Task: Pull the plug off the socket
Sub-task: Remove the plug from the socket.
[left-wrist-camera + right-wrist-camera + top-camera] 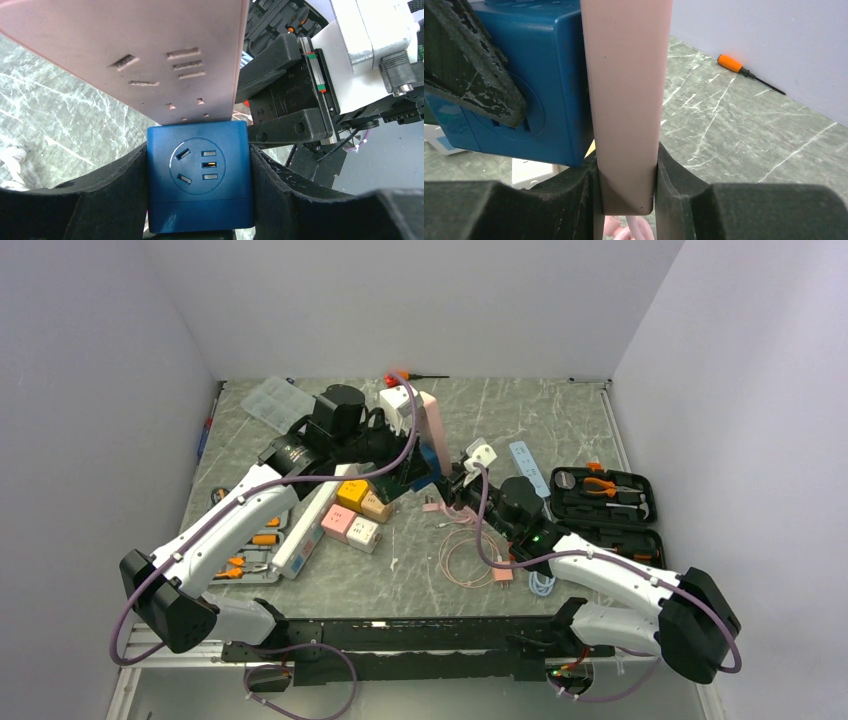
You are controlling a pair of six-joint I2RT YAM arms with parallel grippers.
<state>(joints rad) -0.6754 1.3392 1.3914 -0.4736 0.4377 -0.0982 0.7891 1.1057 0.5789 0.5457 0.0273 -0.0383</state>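
The right gripper pulls the pink power strip [434, 430] off the cube plug next. It then lowers it outward onto bare tabletop, which lies below and outward, and releases it.
A pink power strip [434, 430] stands upright above the table's middle, and it is the socket here. My right gripper [447, 483] is shut on its lower end [626, 90], where its pink cord leaves. A dark blue cube plug [198, 175] sits flush against the strip's face [150, 50], with no gap showing. My left gripper [198, 185] is shut on the cube's two sides; the cube also shows in the right wrist view [544, 75]. A long white power strip [300, 532] lies flat at the left, untouched.
Pastel cube adapters [355, 512] lie beside the white strip. A coiled pink cord [470, 560] lies in front. An open tool case [605, 502] stands at the right, a tool tray [250, 550] at the left, a clear box [272, 400] at back left. An orange screwdriver [731, 63] lies by the back wall.
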